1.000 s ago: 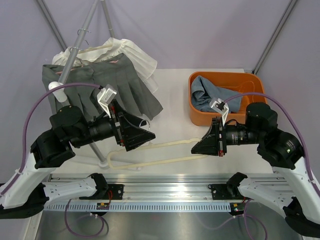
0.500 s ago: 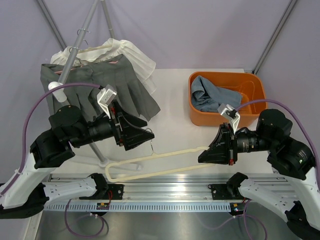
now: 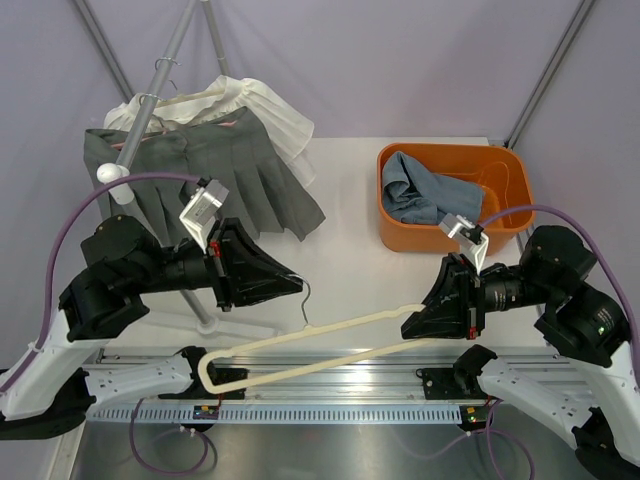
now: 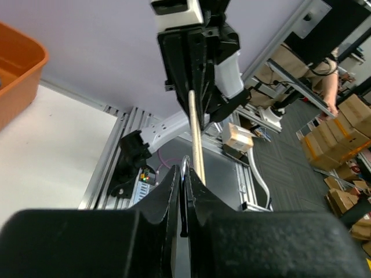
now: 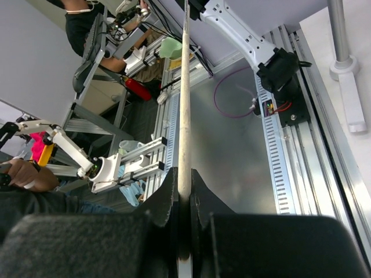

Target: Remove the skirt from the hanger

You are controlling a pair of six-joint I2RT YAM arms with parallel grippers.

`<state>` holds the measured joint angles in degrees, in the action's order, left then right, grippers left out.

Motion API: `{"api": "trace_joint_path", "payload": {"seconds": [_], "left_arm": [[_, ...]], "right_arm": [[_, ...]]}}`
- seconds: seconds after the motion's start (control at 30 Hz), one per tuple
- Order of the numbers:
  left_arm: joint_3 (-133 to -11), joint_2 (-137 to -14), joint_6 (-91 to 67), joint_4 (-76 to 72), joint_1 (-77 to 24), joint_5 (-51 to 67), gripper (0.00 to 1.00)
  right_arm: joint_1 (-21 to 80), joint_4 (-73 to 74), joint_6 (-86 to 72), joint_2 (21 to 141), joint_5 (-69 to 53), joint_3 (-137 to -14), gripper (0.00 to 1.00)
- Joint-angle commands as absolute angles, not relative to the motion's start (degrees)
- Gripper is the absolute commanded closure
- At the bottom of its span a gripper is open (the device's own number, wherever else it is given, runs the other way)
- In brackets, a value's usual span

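My right gripper should carry the bare hanger over, hook it on the slanted rack pole and let go, because that pole is outward of my gripper and to the left in the top view.
A bare cream hanger is stretched between my two grippers over the table's near edge. My left gripper is shut on its thin metal hook, which runs up between the jaws. My right gripper is shut on the hanger's right end; in the right wrist view the cream bar runs straight up out of the closed jaws of my right gripper. A grey pleated skirt hangs on the rack at the back left, apart from both grippers. A blue-grey garment lies in the orange bin.
A white garment hangs behind the grey skirt on the slanted rack pole, whose foot stands by my left arm. The aluminium rail runs along the near edge under the hanger's looped left end.
My left gripper has gone from open to shut on the hanger's hook. Both arms have drawn back toward the near edge, and the hanger's left end now reaches over the rail.
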<state>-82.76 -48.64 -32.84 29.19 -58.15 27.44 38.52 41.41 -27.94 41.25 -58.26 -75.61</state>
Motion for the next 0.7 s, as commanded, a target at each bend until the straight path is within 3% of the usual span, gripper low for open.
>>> {"api": "trace_joint_path", "payload": {"seconds": [0.0, 0.03, 0.07, 0.4, 0.57, 0.67], "left_arm": [[-82.2, -47.9, -33.3, 24.4, -58.1, 32.9, 0.84], [-82.4, -47.7, -33.5, 24.7, -58.1, 32.6, 0.7], [-82.4, -47.3, -33.7, 25.3, -58.1, 30.7, 0.02], [-88.0, -44.3, -30.4, 30.3, -58.1, 16.3, 0.01], [-91.6, -44.9, -28.8, 30.5, -58.1, 13.1, 0.01], [-90.9, -43.9, -28.1, 23.4, -58.0, 12.2, 0.01]], "right_arm": [[38.7, 34.5, -30.4, 40.3, -62.8, -75.6, 1.0], [38.8, 35.1, -30.0, 40.7, -62.7, -75.9, 1.0], [38.8, 37.2, -28.7, 40.9, -62.0, -76.3, 1.0], [38.7, 55.4, -18.3, 41.4, -49.2, -83.3, 1.0], [38.8, 60.6, -17.1, 39.9, -34.3, -84.5, 1.0], [38.8, 58.4, -15.9, 40.1, -26.4, -83.6, 1.0]]}}
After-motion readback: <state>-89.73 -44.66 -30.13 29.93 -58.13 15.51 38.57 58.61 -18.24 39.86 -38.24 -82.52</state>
